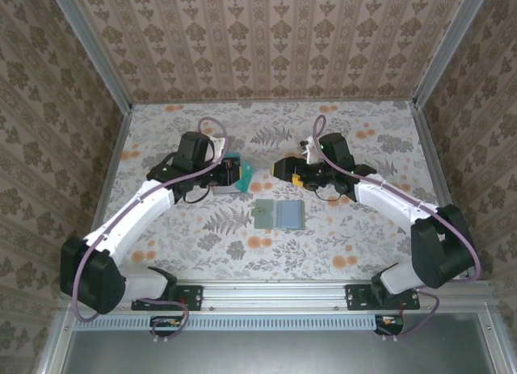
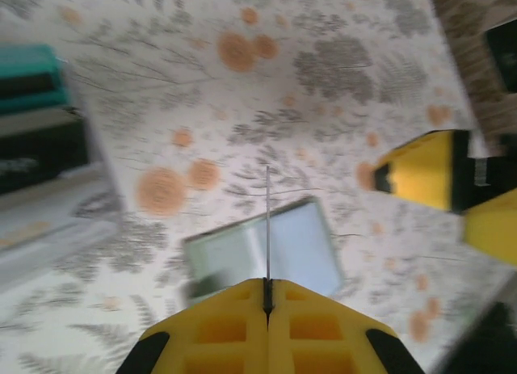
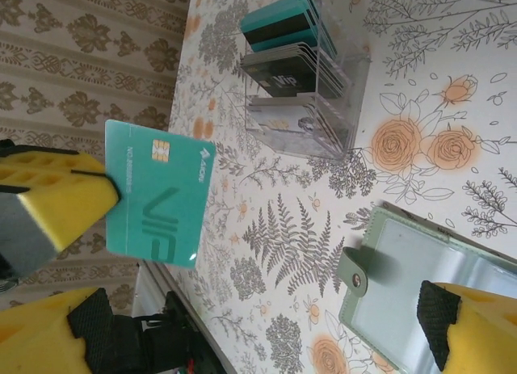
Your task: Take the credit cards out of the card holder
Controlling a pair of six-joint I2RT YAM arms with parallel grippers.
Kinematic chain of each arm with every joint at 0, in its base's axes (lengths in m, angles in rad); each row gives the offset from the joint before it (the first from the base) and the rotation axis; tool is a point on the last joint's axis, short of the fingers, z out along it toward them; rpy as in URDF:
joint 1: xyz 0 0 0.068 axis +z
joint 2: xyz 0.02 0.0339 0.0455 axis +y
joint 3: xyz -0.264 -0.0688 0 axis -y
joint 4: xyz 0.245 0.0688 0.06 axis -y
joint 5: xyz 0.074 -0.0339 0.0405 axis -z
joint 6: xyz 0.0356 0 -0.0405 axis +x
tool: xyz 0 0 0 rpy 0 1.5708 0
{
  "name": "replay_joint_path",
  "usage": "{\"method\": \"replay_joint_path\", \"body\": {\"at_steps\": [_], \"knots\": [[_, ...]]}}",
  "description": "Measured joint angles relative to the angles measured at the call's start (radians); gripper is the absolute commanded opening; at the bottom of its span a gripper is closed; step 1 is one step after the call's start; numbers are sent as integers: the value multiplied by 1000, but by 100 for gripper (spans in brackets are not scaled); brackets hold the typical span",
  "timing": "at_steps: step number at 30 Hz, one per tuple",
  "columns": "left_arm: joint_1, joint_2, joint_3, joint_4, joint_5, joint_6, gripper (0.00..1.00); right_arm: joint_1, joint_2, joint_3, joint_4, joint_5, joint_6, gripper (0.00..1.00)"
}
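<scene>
My left gripper turns downward over the clear rack next and lowers the teal credit card into the rack's far section (image 1: 233, 156) (image 2: 31, 77), because the cards there are the same teal.
The card holder (image 1: 279, 215) lies open and flat on the floral table, a greenish panel on the left and a blue-grey one on the right; it also shows as the card holder (image 2: 262, 253) and the card holder (image 3: 428, 269), its snap tab hanging off the edge. My left gripper (image 1: 237, 178) is shut on a teal credit card (image 3: 157, 192), held upright above the table. In the left wrist view that card (image 2: 267, 220) is a thin edge-on line rising from the left gripper (image 2: 267, 289). My right gripper (image 1: 284, 170) stands open and empty just right of the card, as does the right gripper (image 3: 258, 334).
A clear rack (image 3: 299, 75) holding several teal, dark and pale cards stands beyond the held card, by the left gripper; its teal cards (image 1: 233, 158) show from above and at the left edge as teal cards (image 2: 28, 79). Patterned walls enclose the table.
</scene>
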Motion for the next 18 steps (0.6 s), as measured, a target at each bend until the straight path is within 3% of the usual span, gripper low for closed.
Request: {"method": "replay_joint_path", "body": {"at_steps": [4,8,18], "knots": [[0,-50,0,-33,-148,208,0,0,-24,0,-27,13,-24,99],[5,-72,-1,-25,-223,450,0,-5,-39,-3,-40,27,-42,100],[145,5,23,-4,-106,1026,0,-39,-111,-27,-58,36,-56,100]]}}
